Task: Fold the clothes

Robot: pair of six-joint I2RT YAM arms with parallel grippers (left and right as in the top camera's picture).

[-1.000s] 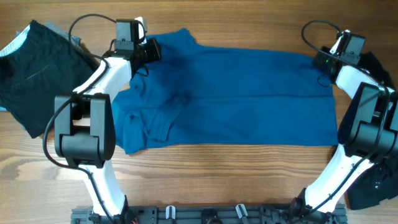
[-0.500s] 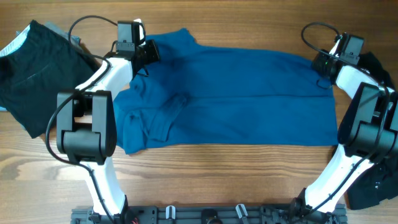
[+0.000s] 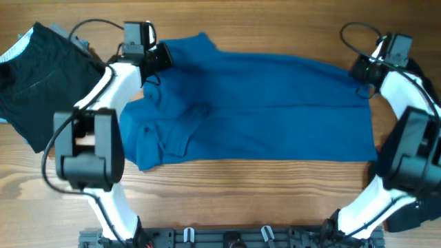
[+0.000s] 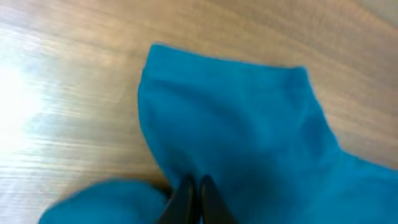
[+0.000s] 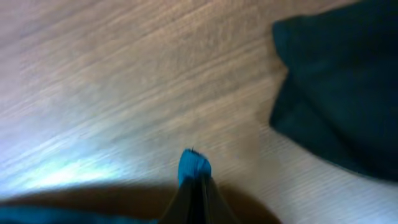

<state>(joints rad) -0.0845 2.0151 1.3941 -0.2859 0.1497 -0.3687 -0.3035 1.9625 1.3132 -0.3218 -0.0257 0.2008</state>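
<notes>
My right gripper will bring the shirt's far corner back toward my base and release it on the shirt's near half, as the far half is unfolded.
A blue T-shirt (image 3: 262, 103) lies spread across the table, its left part bunched and wrinkled. My left gripper (image 3: 160, 56) is shut on the shirt's far left part near the sleeve; in the left wrist view the closed fingers (image 4: 194, 186) pinch blue cloth (image 4: 236, 124). My right gripper (image 3: 360, 69) is shut on the shirt's far right corner; in the right wrist view a small tuft of blue cloth (image 5: 194, 165) sticks out between the closed fingers (image 5: 198, 182), above the wood.
A black garment (image 3: 41, 76) lies at the far left. Another dark garment (image 3: 413, 72) lies at the right edge and shows in the right wrist view (image 5: 336, 93). Dark cloth (image 3: 413, 207) sits at the lower right.
The left gripper has moved a little to the left and the right one has moved up a little, lifting the shirt's far right corner.
</notes>
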